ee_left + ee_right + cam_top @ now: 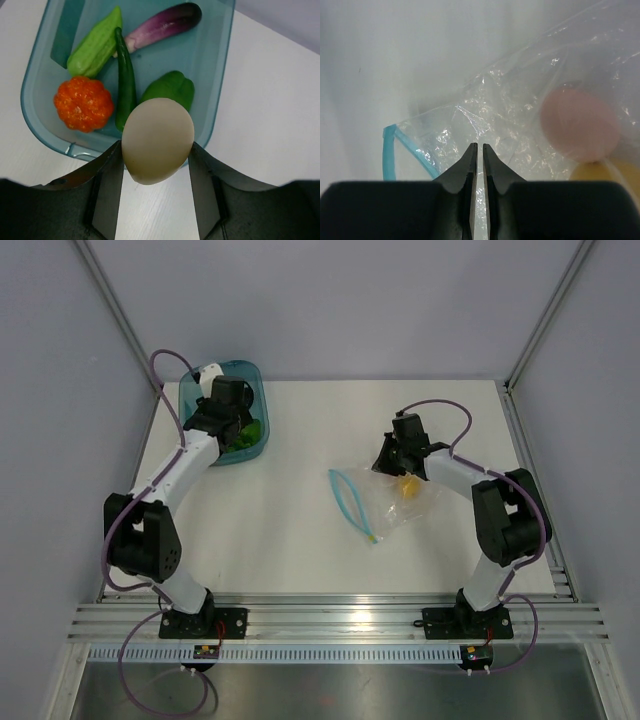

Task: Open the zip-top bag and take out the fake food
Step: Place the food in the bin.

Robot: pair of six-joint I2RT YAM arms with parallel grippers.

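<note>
The egg is hanging by the tub's near rim, so my left gripper should move down and outward past that rim, over the chili and green pepper [243, 434].
My left gripper [156, 155] is shut on the white egg [157, 140] and holds it just above the near rim of the teal tub [220, 75]. In the tub lie an orange-red pumpkin [83, 103], a light green pod [95, 42], a purple eggplant [162, 25] and a green pepper [172, 87]. The clear zip-top bag [385, 502] lies right of centre, its blue zip strip [350, 502] gaping open. A yellow lemon [408, 487] is still inside. My right gripper [480, 146] pinches the crinkly film of the bag [510, 110] at its far edge, jaws almost touching.
A long dark green chili [125, 80] also lies in the tub. Through the bag film a blurred pink round shape [580, 122] shows beside the lemon [615, 175]. The tub [255, 375] stands at the table's far left corner, near the side wall.
</note>
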